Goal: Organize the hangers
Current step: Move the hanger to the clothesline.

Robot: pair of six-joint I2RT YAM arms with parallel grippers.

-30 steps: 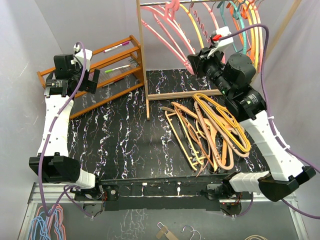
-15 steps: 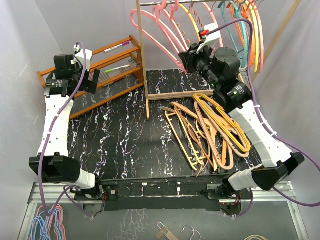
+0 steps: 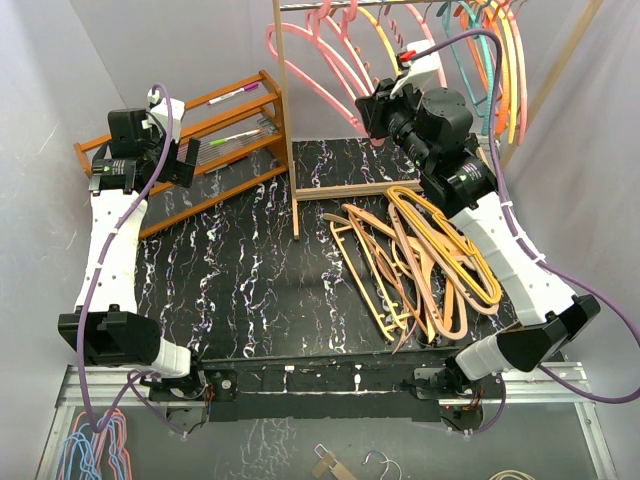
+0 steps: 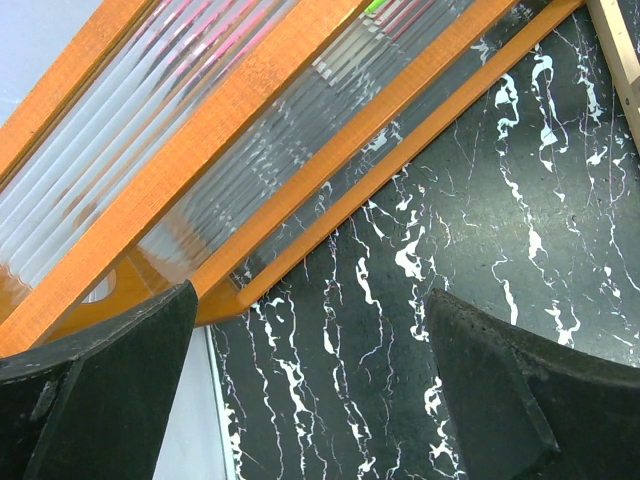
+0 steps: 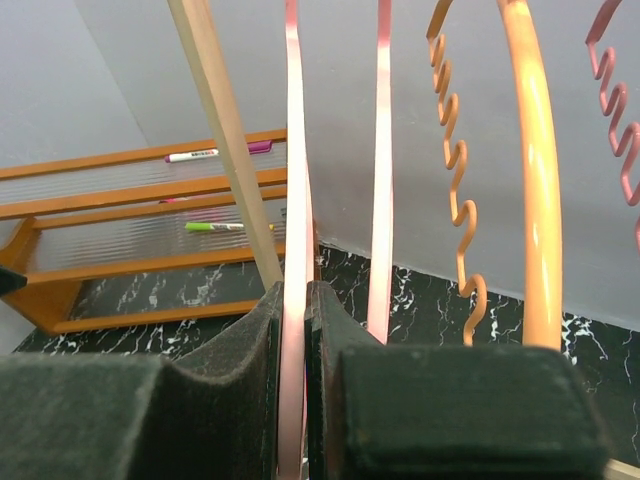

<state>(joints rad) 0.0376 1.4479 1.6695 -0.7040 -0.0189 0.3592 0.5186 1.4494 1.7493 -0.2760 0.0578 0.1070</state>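
Observation:
The pink hangers hang apart, so next my right gripper slides to the right in the top view, along the metal bar (image 3: 340,4) toward the teal and orange hangers.
My right gripper (image 3: 372,108) (image 5: 296,350) is raised at the back and shut on a pink hanger (image 3: 310,62) (image 5: 293,180), gripping its thin bar. That pink hanger hangs from the metal rail (image 3: 340,4) with other pink, orange (image 5: 530,170), yellow and teal (image 3: 478,55) hangers. A pile of tan wooden and orange hangers (image 3: 425,262) lies on the black marbled table (image 3: 240,270) at the right. My left gripper (image 3: 160,165) (image 4: 310,400) is open and empty, low over the table beside the orange-brown shelf rack (image 4: 250,110).
The orange-brown shelf rack (image 3: 215,150) with markers stands at the back left. The pale wooden frame post (image 3: 287,120) (image 5: 225,140) rises mid-table. Blue and pink wire hangers (image 3: 95,450) and other hangers lie on the floor in front.
My right gripper has moved left and back along the rail with the pink hanger, swinging it leftward. The left arm has not moved.

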